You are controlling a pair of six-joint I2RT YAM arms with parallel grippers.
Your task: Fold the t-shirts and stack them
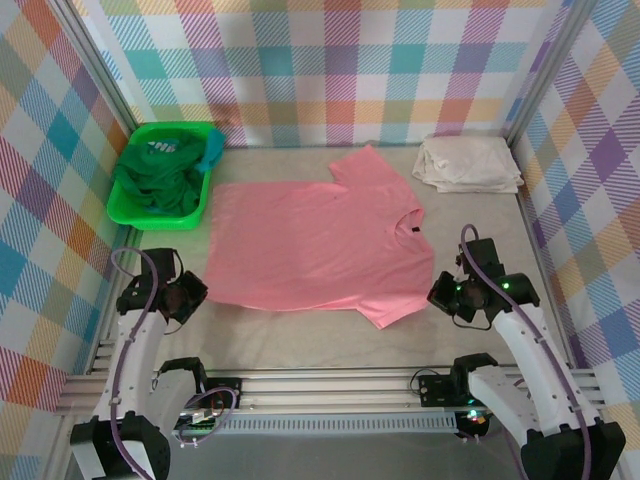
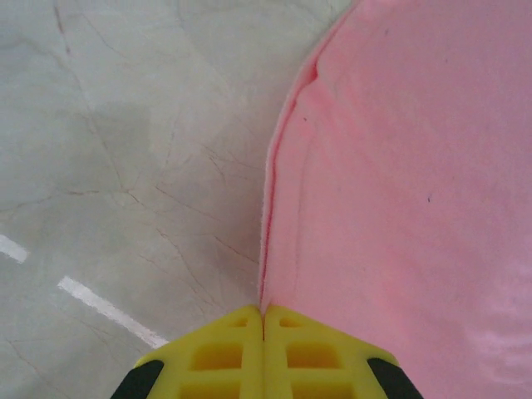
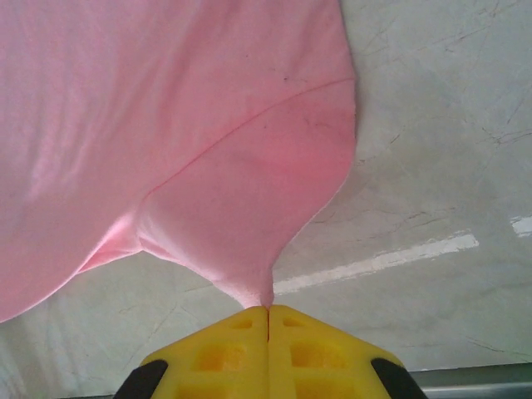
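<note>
My right gripper will move outward over the shirt to the shirt's collar (image 1: 408,226) and let go of the sleeve tip there, because the near sleeve sticks out toward the bar.
A salmon-pink t-shirt (image 1: 315,240) lies spread across the middle of the table, its collar toward the right. My left gripper (image 2: 263,311) is shut on the shirt's bottom hem (image 2: 274,208) at the near left corner; in the top view the left gripper (image 1: 195,295) sits at that corner. My right gripper (image 3: 268,309) is shut on the tip of the near sleeve (image 3: 249,224), which is pulled to a point between the yellow fingers (image 3: 224,349). A folded cream-white t-shirt (image 1: 467,163) rests at the back right. Dark green and teal t-shirts (image 1: 160,180) are heaped in the bin.
A bright green plastic bin (image 1: 125,212) stands at the back left. Plaid walls close in the table on three sides. A metal rail (image 1: 320,385) runs along the near edge between the arm bases.
</note>
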